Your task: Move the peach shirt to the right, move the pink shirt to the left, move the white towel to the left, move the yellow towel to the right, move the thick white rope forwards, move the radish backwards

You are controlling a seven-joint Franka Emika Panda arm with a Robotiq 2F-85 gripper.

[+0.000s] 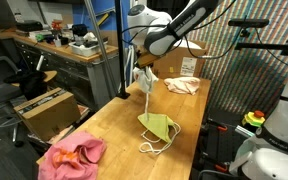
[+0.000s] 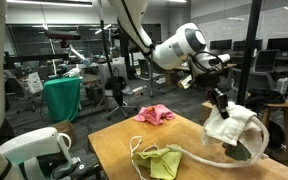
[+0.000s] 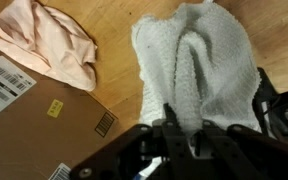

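My gripper should pass the yellow towel (image 1: 157, 125) next, then lower and release the white towel on the bare, empty tabletop beside the pink shirt.
My gripper (image 1: 144, 68) (image 2: 219, 103) (image 3: 186, 124) is shut on the white towel (image 3: 194, 60), which hangs bunched from it above the wooden table (image 1: 184, 118); the towel also shows in both exterior views (image 1: 144, 84) (image 2: 230, 128). The pale peach shirt (image 1: 184, 86) (image 3: 49, 45) lies crumpled beside it, next to a box. The bright pink shirt (image 1: 72, 155) (image 2: 154, 114) sits at one table end. The yellow towel (image 1: 157, 125) (image 2: 162, 160) lies mid-table. A thick white rope (image 2: 210, 161) curves from the white towel down to the yellow towel in an exterior view. The radish is out of view.
A cardboard box (image 1: 190, 65) (image 3: 34, 125) with labels stands near the peach shirt. The thick white rope (image 1: 152, 148) loops by the yellow towel. A vertical pole (image 1: 102, 50) rises at the table's side. Workbenches and chairs surround the table.
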